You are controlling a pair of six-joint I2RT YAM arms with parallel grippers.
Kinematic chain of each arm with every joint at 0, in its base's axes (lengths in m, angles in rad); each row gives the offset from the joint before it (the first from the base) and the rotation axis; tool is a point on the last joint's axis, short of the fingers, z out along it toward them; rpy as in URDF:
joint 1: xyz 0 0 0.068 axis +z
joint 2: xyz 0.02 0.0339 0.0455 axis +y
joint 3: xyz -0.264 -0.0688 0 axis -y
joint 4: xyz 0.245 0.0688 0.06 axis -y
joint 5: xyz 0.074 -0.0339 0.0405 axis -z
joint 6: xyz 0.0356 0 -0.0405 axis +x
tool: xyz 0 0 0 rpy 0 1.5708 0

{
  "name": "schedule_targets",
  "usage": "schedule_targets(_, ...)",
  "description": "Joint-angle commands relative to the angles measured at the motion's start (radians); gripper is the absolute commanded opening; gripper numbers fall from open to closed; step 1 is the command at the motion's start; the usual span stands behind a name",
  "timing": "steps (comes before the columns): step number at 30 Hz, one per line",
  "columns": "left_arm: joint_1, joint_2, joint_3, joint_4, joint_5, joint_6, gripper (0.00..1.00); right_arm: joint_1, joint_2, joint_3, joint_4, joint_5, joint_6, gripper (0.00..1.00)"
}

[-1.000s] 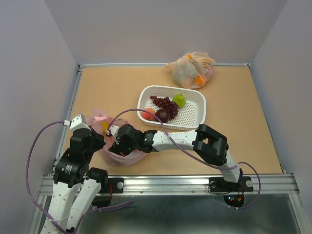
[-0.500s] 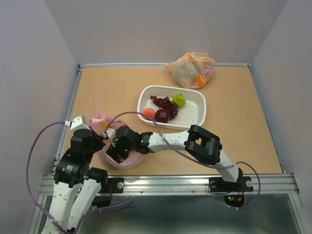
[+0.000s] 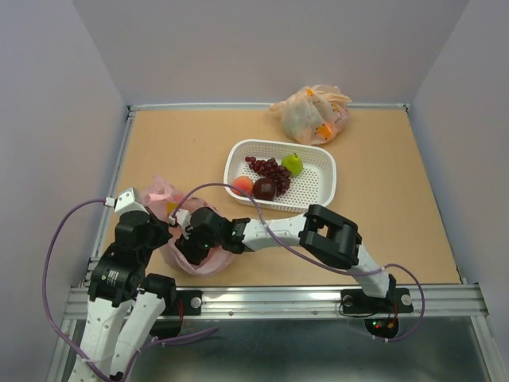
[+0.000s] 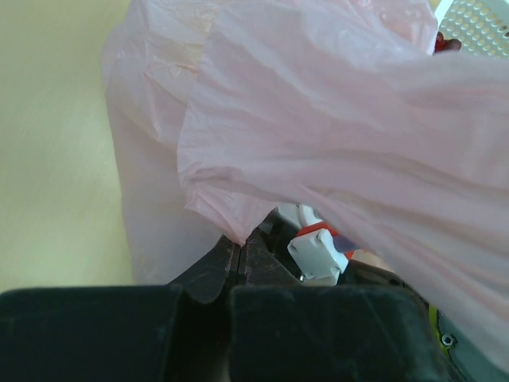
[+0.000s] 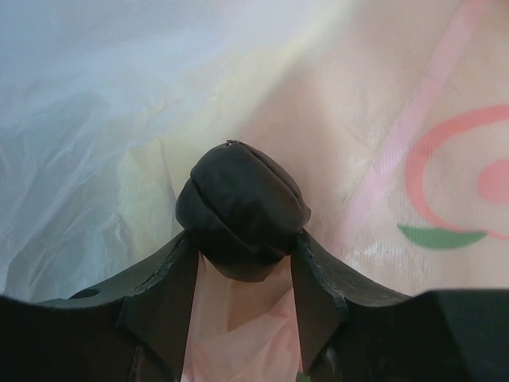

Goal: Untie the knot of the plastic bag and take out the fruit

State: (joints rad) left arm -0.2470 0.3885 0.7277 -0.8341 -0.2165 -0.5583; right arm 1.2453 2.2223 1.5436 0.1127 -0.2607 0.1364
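Observation:
I will next lift my right gripper out of the pink bag [image 3: 205, 259] and move it outward over the white basket [image 3: 318, 187], beside the peach and grapes, where the basket's bare bottom shows.
The pink plastic bag [image 3: 205, 259] sits at the near left of the table with its mouth open; no knot shows. My left gripper [image 3: 165, 229] is shut on the bag's edge [image 4: 238, 231] and holds it up. My right gripper [image 3: 191, 243] reaches inside the bag. In the right wrist view its fingers [image 5: 171, 290] are closed on a dark round fruit [image 5: 242, 211], with pink plastic [image 5: 398, 119] behind. The white basket [image 3: 318, 187] holds dark red grapes [image 3: 269, 169], a green fruit [image 3: 293, 164], a peach [image 3: 242, 185] and a dark plum [image 3: 264, 189].
An orange-beige bag of fruit [image 3: 312, 113] lies at the back of the table, right of centre. The right arm [image 3: 330, 235] stretches across the near table in front of the basket. A metal rail [image 3: 278, 298] runs along the near edge.
My right gripper has moved left and deeper into the pink bag, its elbow following left. My left gripper has stayed shut on the bag's edge.

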Motion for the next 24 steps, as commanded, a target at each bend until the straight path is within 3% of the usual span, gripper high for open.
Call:
schedule_targets(1,-0.001,-0.011,-0.002,0.053,0.016,-0.003,0.00,0.011,-0.107,-0.063,0.061,0.061,-0.017,0.07)
schedule_targets(3,-0.002,-0.011,-0.002,0.053,0.014,-0.005,0.00,0.013,-0.144,-0.100,0.059,0.105,-0.021,0.00)
schedule_targets(8,-0.003,-0.010,0.009,0.050,0.012,-0.005,0.00,-0.001,-0.211,-0.180,0.062,0.201,-0.008,0.00)
schedule_targets(19,-0.003,0.023,0.059,0.018,-0.012,0.003,0.00,-0.007,-0.335,-0.206,0.073,0.241,0.029,0.00)
schedule_targets(24,-0.003,0.018,0.056,-0.019,-0.049,-0.032,0.00,-0.015,-0.397,-0.229,0.091,0.394,0.043,0.01)
